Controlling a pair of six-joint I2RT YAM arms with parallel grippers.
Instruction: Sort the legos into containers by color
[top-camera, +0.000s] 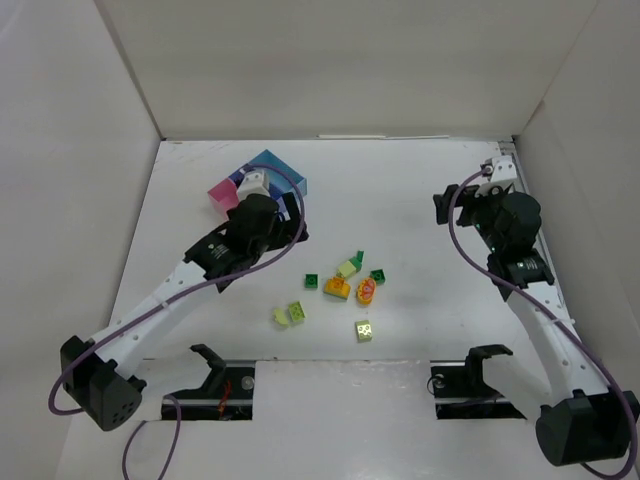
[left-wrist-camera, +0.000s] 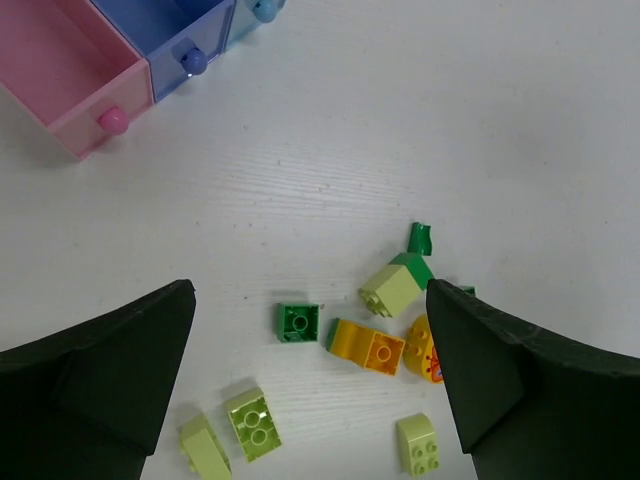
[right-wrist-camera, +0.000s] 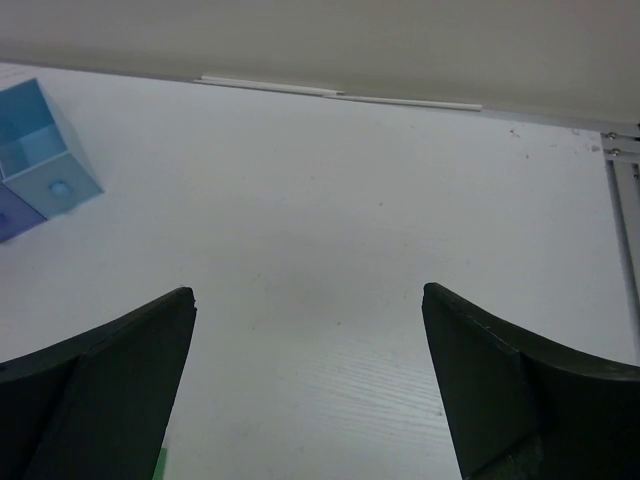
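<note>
I should next move my left gripper back and down onto the dark green brick (top-camera: 312, 281) (left-wrist-camera: 298, 322), with one fingertip on each side, because bare tabletop lies between it and the orange-yellow brick.
Several legos lie scattered mid-table: a dark green brick (top-camera: 312, 281), an orange-yellow brick (top-camera: 337, 288), a round orange piece (top-camera: 366, 290) and lime bricks (top-camera: 297, 312) (top-camera: 364, 329). The left wrist view shows the dark green brick (left-wrist-camera: 298, 322), the orange-yellow brick (left-wrist-camera: 367, 347) and lime bricks (left-wrist-camera: 390, 288) (left-wrist-camera: 252, 424). The joined pink and blue containers (top-camera: 280, 172) stand at the back left, with the pink bin (left-wrist-camera: 60, 70) beside a blue bin (left-wrist-camera: 170, 40). My left gripper (top-camera: 293, 228) (left-wrist-camera: 310, 290) is open and empty, between the containers and the legos. My right gripper (top-camera: 445, 205) (right-wrist-camera: 308, 292) is open and empty at the far right.
White walls enclose the table on the left, back and right. A metal rail (right-wrist-camera: 625, 230) runs along the right edge. A light blue bin (right-wrist-camera: 40, 150) shows at the left of the right wrist view. Two black arm bases (top-camera: 215, 365) (top-camera: 480, 362) sit at the near edge.
</note>
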